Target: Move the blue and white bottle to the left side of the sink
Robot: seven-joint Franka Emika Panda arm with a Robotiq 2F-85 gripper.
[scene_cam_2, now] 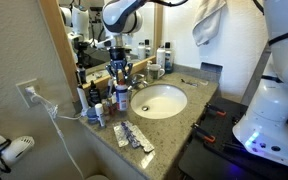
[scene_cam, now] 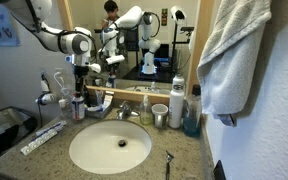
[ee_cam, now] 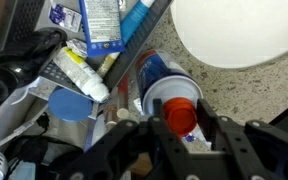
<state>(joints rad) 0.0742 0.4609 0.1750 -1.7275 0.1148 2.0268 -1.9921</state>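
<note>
The bottle is still held upright just above the counter, so my gripper will next move down gently toward the crowded counter [scene_cam: 79,118] beside the sink [scene_cam: 92,152] and open to let go of the bottle's reddish-orange top.
The blue and white bottle [ee_cam: 181,118] shows its reddish-orange top between my fingers in the wrist view. My gripper [ee_cam: 181,128] is shut on that top from above. In both exterior views the gripper [scene_cam: 81,78] [scene_cam_2: 121,78] hangs over the cluttered counter beside the sink [scene_cam: 92,152] [scene_cam_2: 170,104], with the bottle [scene_cam: 81,102] [scene_cam_2: 122,98] upright below it. Whether the bottle's base touches the counter is hidden by the other items. The white basin [ee_cam: 234,30] fills the upper right of the wrist view.
Tubes and toiletries [ee_cam: 84,75] crowd close around the bottle. A chrome faucet [scene_cam: 124,111], a cup [scene_cam: 160,115], a taller white bottle with a white cap [scene_cam: 177,103] and a blue translucent bottle [scene_cam: 191,118] stand behind the basin. A razor [scene_cam: 168,160] and a towel [scene_cam: 239,55] are nearby.
</note>
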